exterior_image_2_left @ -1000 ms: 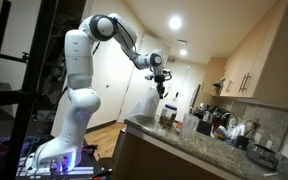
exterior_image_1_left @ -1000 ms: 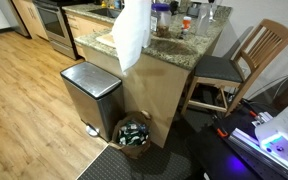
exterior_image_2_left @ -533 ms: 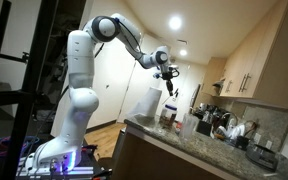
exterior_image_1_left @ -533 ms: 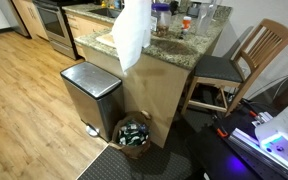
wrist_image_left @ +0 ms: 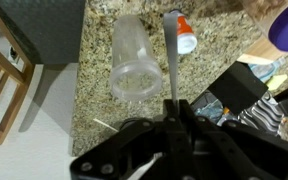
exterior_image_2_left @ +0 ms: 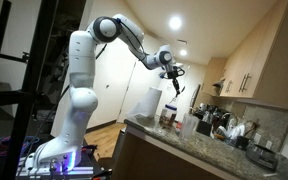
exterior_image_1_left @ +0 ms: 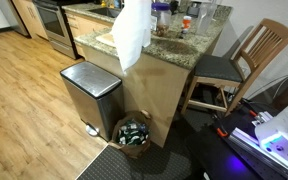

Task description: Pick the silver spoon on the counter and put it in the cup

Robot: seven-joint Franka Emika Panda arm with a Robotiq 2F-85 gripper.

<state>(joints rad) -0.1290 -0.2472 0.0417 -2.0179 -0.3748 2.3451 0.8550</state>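
I will next use my gripper to carry the silver spoon outward and down over the clear cup's opening and let it go, because the spoon still hangs high above the counter.
In the wrist view my gripper (wrist_image_left: 174, 108) is shut on the silver spoon (wrist_image_left: 172, 55), whose long thin body points away from the jaws. Below it a clear plastic cup (wrist_image_left: 134, 60) stands on the speckled granite counter (wrist_image_left: 99, 85), just left of the spoon's line. In an exterior view the gripper (exterior_image_2_left: 174, 80) hangs high above the counter (exterior_image_2_left: 184, 145) with the spoon (exterior_image_2_left: 177, 89) pointing down. The counter also shows in an exterior view (exterior_image_1_left: 169, 45), where neither the gripper nor the spoon is in frame.
A small orange bottle with a white cap (wrist_image_left: 186, 35), a purple object (wrist_image_left: 287, 25) and a black appliance (wrist_image_left: 249, 90) crowd the counter near the cup. A wooden chair (exterior_image_1_left: 239, 65), a steel bin (exterior_image_1_left: 89, 90) and a paper bag (exterior_image_1_left: 134, 135) stand beside the island.
In the exterior view that shows the gripper, the gripper with the spoon has moved to the right, farther over the counter. It is also higher.
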